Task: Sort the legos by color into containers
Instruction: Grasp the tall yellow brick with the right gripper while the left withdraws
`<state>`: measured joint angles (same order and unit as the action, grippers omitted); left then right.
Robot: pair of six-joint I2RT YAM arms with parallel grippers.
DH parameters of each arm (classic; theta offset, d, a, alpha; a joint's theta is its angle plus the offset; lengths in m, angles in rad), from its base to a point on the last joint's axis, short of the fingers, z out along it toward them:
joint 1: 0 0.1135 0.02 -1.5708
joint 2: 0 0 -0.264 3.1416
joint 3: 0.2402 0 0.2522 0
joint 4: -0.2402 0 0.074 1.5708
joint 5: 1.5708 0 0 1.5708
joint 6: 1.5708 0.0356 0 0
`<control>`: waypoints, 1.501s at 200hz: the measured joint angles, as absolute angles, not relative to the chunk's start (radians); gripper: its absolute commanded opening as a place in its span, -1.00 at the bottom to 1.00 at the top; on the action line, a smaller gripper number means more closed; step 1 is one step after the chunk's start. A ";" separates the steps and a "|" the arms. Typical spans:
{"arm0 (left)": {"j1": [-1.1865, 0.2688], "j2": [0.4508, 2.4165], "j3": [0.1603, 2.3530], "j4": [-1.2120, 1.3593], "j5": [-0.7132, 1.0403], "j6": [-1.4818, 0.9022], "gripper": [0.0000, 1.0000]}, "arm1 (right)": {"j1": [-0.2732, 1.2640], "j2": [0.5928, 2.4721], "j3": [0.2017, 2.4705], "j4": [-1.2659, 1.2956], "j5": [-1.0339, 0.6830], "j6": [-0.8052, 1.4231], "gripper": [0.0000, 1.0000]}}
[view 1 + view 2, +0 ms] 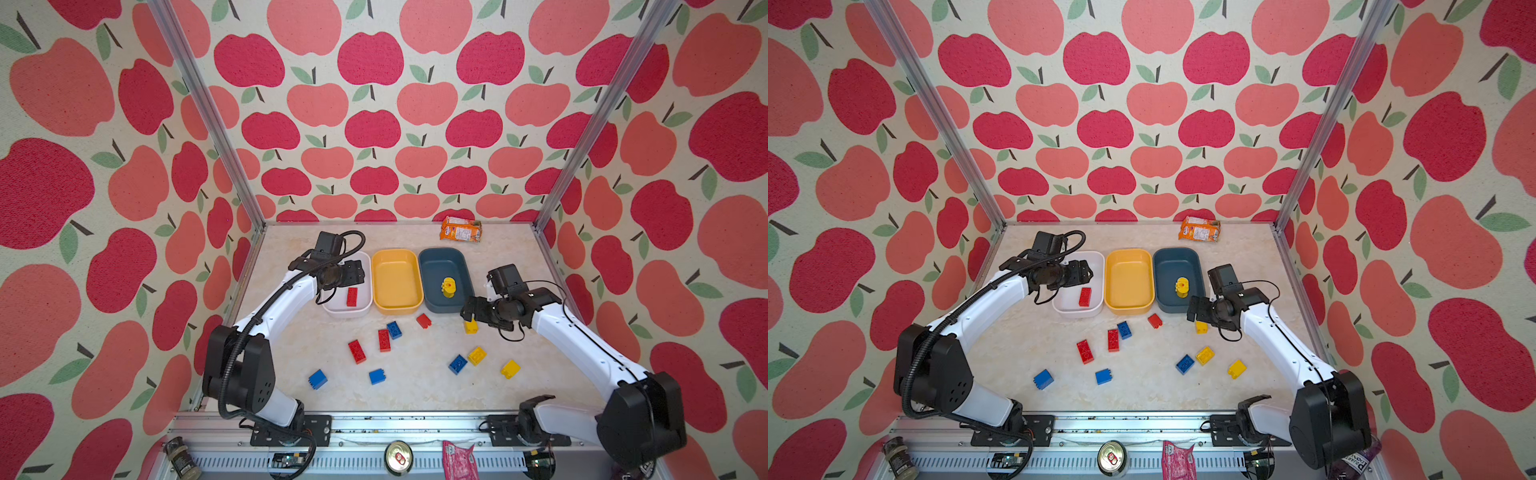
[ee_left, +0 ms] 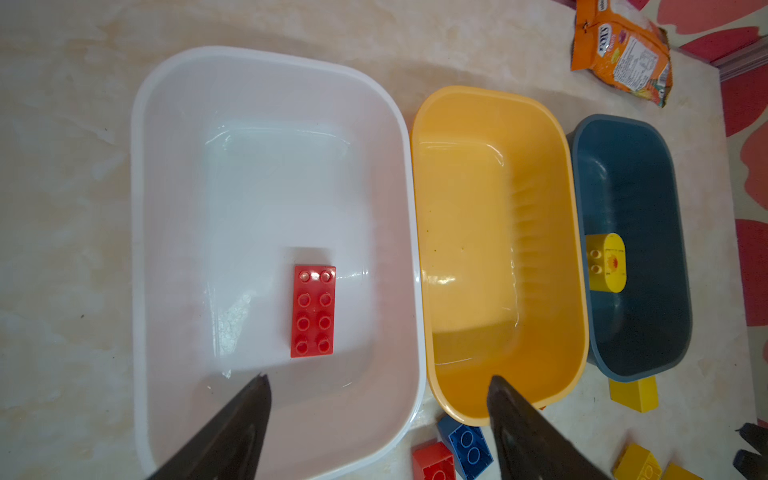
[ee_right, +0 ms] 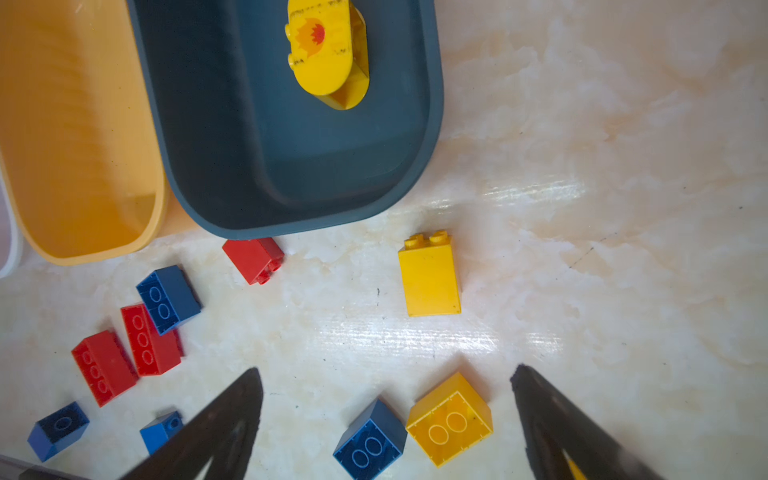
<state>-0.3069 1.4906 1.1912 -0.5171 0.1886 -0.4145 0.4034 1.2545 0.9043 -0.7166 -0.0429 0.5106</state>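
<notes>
The yellow lego is below my open right gripper, and its long sides are clear. Next I should lower the gripper beside the blue-grey container's rim until its fingers are on both sides of the lego.
My left gripper hangs open and empty over the white container, where one red lego lies flat. The yellow container beside it holds nothing. A rounded yellow lego sits in the blue-grey container. My right gripper is open just in front of that container, above a yellow lego on the table. Loose legos are scattered in front: red, blue, yellow and several more.
An orange snack packet lies at the back wall. On the front rail sit a can, a pink wrapper and a small jar. Aluminium posts stand at the back corners.
</notes>
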 measured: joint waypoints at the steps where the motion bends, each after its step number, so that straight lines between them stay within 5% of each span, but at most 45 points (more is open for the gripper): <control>1: -0.306 1.485 1.187 -0.515 0.191 -0.415 0.76 | 0.405 1.256 0.904 -0.717 -0.041 0.507 0.88; 182: -0.223 1.101 0.858 -0.382 0.277 -0.561 0.98 | 0.456 1.493 0.886 -0.638 0.083 0.366 0.40; 300: -0.217 1.046 0.827 -0.381 0.254 -0.580 0.98 | 0.458 1.571 0.886 -0.595 0.109 0.344 -0.23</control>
